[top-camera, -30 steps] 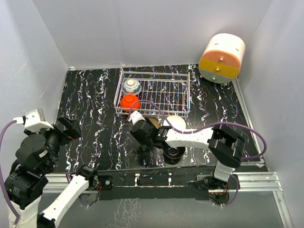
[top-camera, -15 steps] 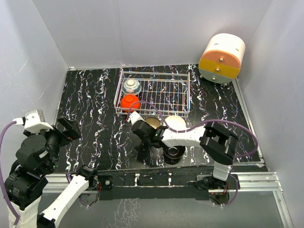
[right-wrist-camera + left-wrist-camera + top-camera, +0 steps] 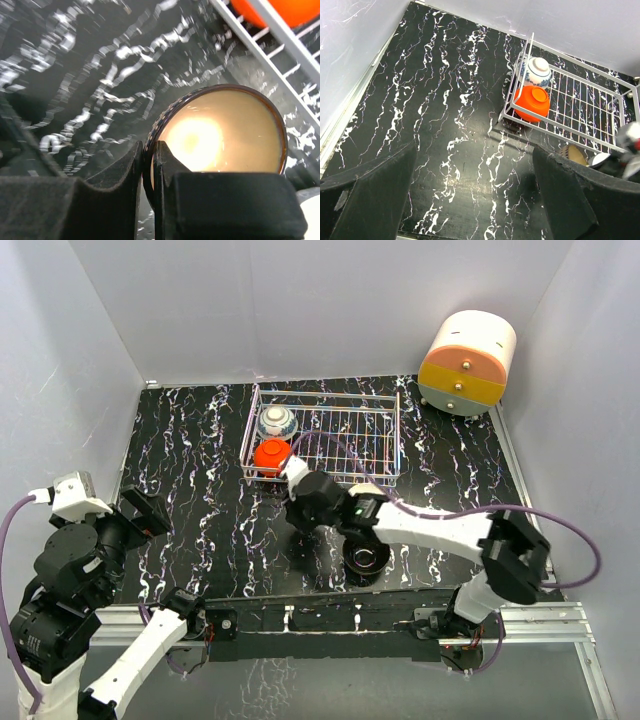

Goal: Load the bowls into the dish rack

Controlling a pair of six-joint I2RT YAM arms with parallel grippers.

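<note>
The dish rack's grid is bare beside the racked bowls. The robot's right gripper will next rise outward over the rack's near bar, turn, and go down to let go of the tan bowl (image 3: pixel 225 135) there.
My right gripper (image 3: pixel 148 150) is shut on the near rim of the tan bowl (image 3: pixel 225 135), one finger inside and one outside. From above, the right gripper (image 3: pixel 302 502) sits just in front of the dish rack (image 3: pixel 396 430) and hides that bowl. The rack holds a blue-and-white bowl (image 3: pixel 277 422) and a red bowl (image 3: pixel 271 455) at its left end. A black bowl (image 3: pixel 365 558) rests on the table under the right arm. The white bowl (image 3: pixel 366 489) peeks out behind that arm. My left gripper (image 3: pixel 474 150) hangs open over bare table at the left.
A cream-and-orange round drawer unit (image 3: pixel 467 362) stands at the back right corner. White walls close in the table on three sides. The rack's right part (image 3: pixel 580 100) has bare grid floor.
The right gripper has shut onto the tan bowl's rim and shifted slightly toward the rack, its elbow swinging out to the right. The left arm has not moved.
</note>
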